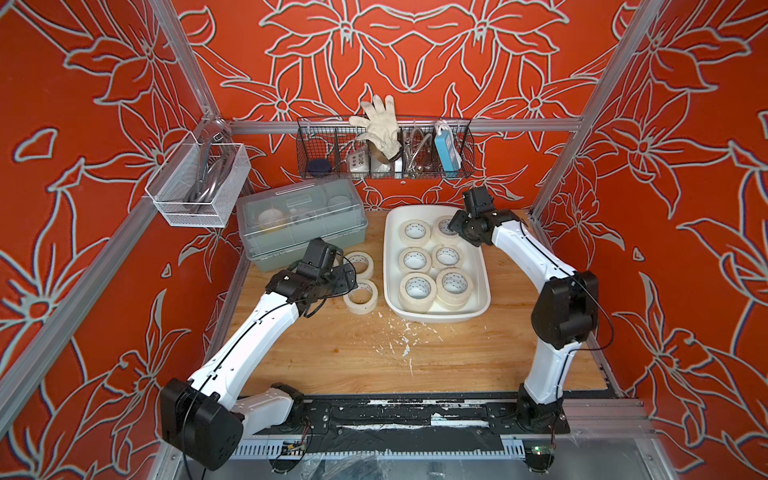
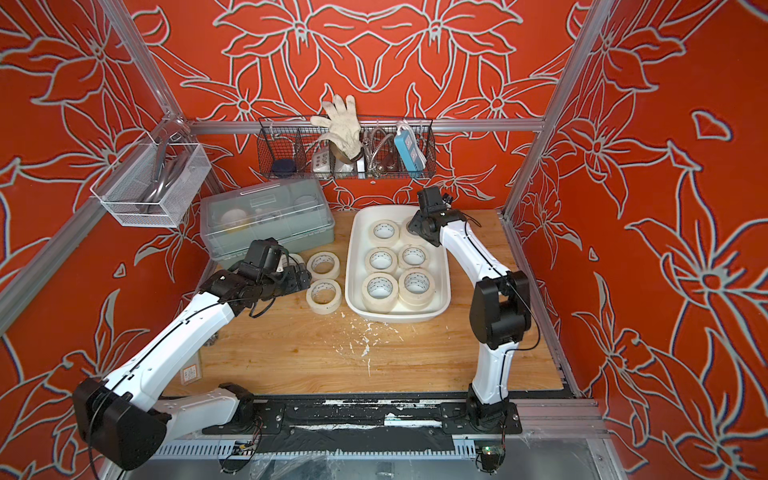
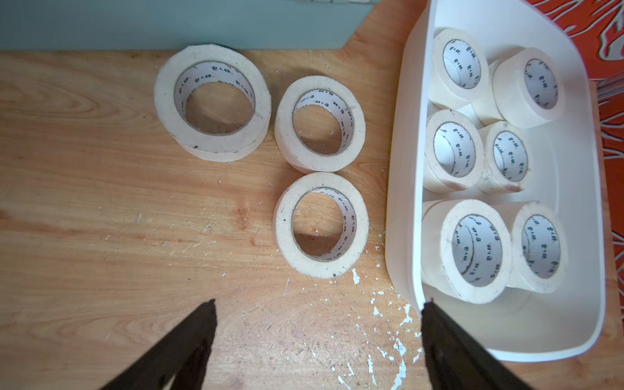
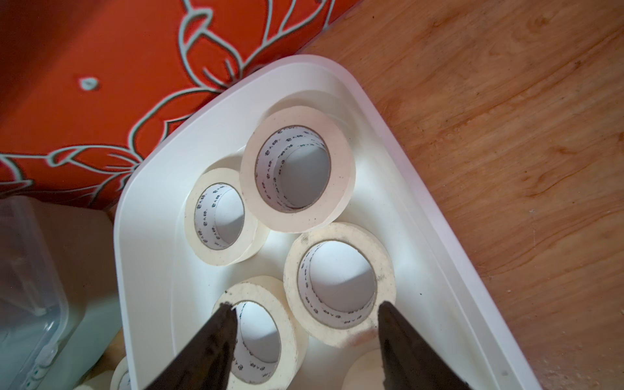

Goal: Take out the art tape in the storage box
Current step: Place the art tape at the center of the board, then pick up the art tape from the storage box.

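My right gripper comes down onto the stacked roll's rim (image 4: 343, 174) by the box's long edge next. The roll lies below it in the box's far corner, topping its neighbours.
The white storage box (image 1: 390, 257) stands on the wooden table and holds several cream art tape rolls (image 1: 417, 289), some stacked. Three more rolls lie on the table left of it (image 3: 212, 101) (image 3: 319, 123) (image 3: 320, 224). In both top views only two of these show fully (image 1: 360, 296) (image 2: 324, 296). My left gripper (image 3: 319, 304) is open over bare table just short of the nearest loose roll, holding nothing. My right gripper (image 4: 305, 307) is open above the rolls (image 4: 297, 172) at the box's far end, its fingertips over two rolls, gripping none.
A grey-green lidded box (image 1: 301, 220) sits at the back left, close behind the loose rolls. Wire baskets hang on the back wall (image 1: 384, 149) and left rail (image 1: 199, 183). White flecks (image 1: 403, 340) dot the table in front of the storage box.
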